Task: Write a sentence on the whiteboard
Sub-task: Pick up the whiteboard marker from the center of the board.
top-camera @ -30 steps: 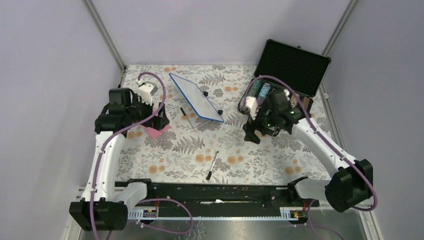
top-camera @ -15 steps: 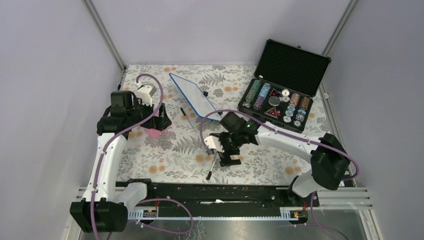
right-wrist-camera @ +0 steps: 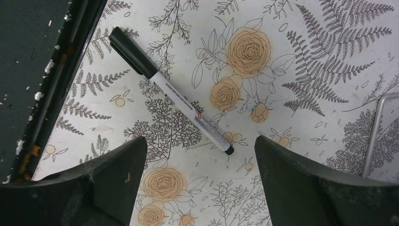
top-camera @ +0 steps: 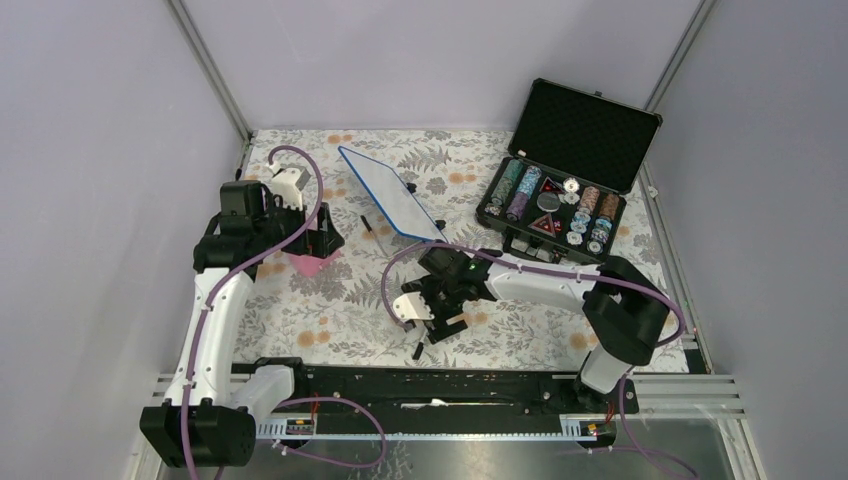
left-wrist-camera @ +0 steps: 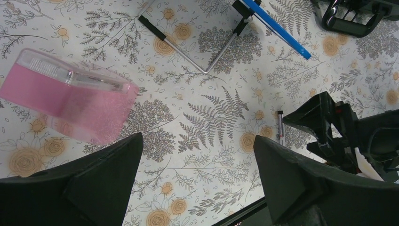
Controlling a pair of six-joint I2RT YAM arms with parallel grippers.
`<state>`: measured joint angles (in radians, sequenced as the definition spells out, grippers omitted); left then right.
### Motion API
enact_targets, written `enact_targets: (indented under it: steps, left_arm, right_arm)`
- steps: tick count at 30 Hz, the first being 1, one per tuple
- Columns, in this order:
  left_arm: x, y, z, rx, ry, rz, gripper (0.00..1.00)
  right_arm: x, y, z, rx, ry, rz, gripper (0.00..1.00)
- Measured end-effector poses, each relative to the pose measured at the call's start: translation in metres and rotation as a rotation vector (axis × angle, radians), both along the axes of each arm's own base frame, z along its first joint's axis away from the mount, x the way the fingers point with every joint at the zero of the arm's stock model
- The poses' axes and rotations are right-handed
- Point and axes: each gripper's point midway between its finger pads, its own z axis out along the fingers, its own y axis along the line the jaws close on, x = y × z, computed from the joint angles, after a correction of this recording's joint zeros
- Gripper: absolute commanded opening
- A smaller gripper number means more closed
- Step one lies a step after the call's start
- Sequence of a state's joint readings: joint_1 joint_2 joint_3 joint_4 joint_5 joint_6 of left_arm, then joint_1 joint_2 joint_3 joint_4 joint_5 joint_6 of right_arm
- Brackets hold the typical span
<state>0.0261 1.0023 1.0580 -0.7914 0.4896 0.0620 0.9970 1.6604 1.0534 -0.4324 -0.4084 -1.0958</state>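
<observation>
My right gripper comes straight down over the marker's white body near its tail [right-wrist-camera: 207, 128] next. That part of the marker lies beneath the gap between the open fingers.
The whiteboard [top-camera: 390, 193], white with a thin blue frame, stands tilted on a wire stand at the table's back middle. Its blue edge shows in the left wrist view [left-wrist-camera: 277, 29]. I see no lettering on its face. A white marker with a black cap [right-wrist-camera: 169, 96] lies flat on the floral cloth. My right gripper [top-camera: 437, 312] hovers just over it, open and empty [right-wrist-camera: 200, 143], with the marker's tail end between the jaws. My left gripper [top-camera: 322, 236] is open and empty [left-wrist-camera: 197, 143] above the cloth, next to a pink plastic pouch [left-wrist-camera: 70, 101].
An open black case [top-camera: 585, 120] with several poker chips [top-camera: 555, 205] sits at the back right. The pink plastic pouch [top-camera: 310, 264] lies at the left. The black front rail [right-wrist-camera: 42, 80] runs close beside the marker. My right arm [left-wrist-camera: 348, 136] shows in the left wrist view.
My right arm has swung from beside the case across to the front middle and come down over the marker. My left arm has barely moved.
</observation>
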Motion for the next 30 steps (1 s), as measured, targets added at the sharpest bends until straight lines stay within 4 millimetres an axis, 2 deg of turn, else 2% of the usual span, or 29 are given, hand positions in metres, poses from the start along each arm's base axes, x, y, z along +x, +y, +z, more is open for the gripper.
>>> enact_targets:
  steps: [6, 10, 13, 16, 25, 28, 30]
  left_arm:
    - [0.000, 0.000, 0.000, -0.005, 0.003, 0.004, 0.99]
    - [0.000, 0.000, 0.000, -0.006, 0.003, 0.004, 0.99]
    - [0.000, 0.000, 0.000, -0.006, 0.003, 0.004, 0.99]
    - [0.000, 0.000, 0.000, -0.005, 0.003, 0.004, 0.99]
    - [0.002, 0.000, 0.002, 0.019, 0.008, -0.030, 0.99]
    - [0.007, 0.000, 0.007, 0.032, -0.008, -0.041, 0.99]
    - [0.011, 0.000, 0.014, 0.042, -0.025, -0.051, 0.99]
  right_arm:
    - [0.003, 0.002, -0.010, -0.006, -0.017, 0.028, 0.88]
    - [0.003, 0.000, -0.024, -0.036, -0.009, 0.049, 0.80]
    - [0.001, -0.002, -0.036, -0.061, 0.008, 0.058, 0.65]
    - [0.003, -0.001, -0.037, -0.061, -0.002, 0.064, 0.50]
    - [-0.006, -0.010, -0.041, -0.072, 0.013, 0.062, 0.18]
    - [-0.008, -0.016, -0.042, -0.068, 0.007, 0.049, 0.02]
    - [-0.008, -0.019, -0.042, -0.067, -0.001, 0.031, 0.00]
